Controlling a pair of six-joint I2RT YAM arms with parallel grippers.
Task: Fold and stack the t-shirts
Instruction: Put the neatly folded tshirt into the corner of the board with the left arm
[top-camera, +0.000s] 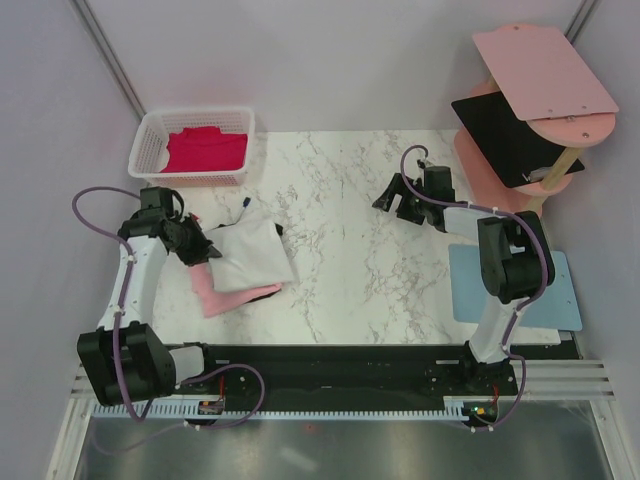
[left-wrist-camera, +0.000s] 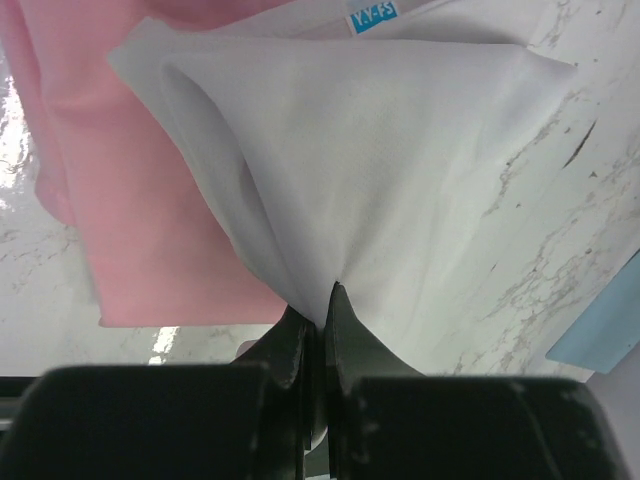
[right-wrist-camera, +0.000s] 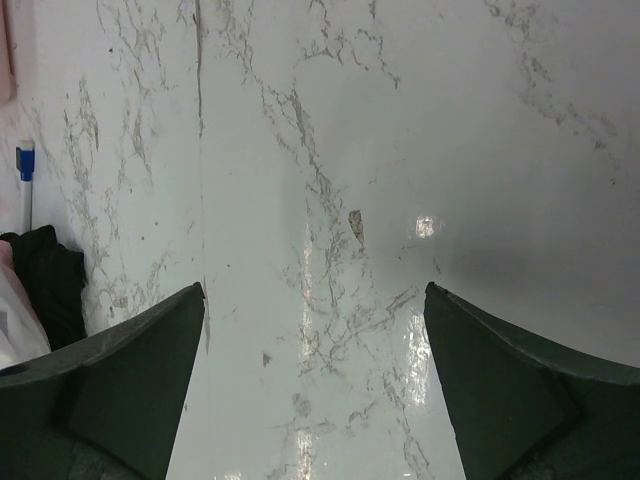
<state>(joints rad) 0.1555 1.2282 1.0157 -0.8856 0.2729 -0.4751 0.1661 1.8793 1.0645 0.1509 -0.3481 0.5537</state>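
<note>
The robot will next move its left gripper to the left in the top view, across the piece of pink cloth beside the white t-shirt (top-camera: 250, 257), and then open it.
A folded white t-shirt (top-camera: 250, 257) lies on top of a light pink t-shirt (top-camera: 215, 293) at the left of the marble table. My left gripper (top-camera: 200, 248) is shut on the white shirt's left edge; in the left wrist view the white cloth (left-wrist-camera: 380, 180) fans out from the pinched jaws (left-wrist-camera: 322, 305) over the pink shirt (left-wrist-camera: 130, 230). A scrap of black shirt (right-wrist-camera: 45, 280) peeks out beside the pile. A magenta-red shirt (top-camera: 206, 149) lies in the white basket (top-camera: 150, 135). My right gripper (top-camera: 392, 200) is open and empty over bare marble (right-wrist-camera: 315, 300).
A pink shelf unit (top-camera: 540, 80) with a black board stands at the back right. A light-blue mat (top-camera: 558, 300) lies at the right under the right arm. A small blue-tipped item (top-camera: 244, 203) lies behind the pile.
</note>
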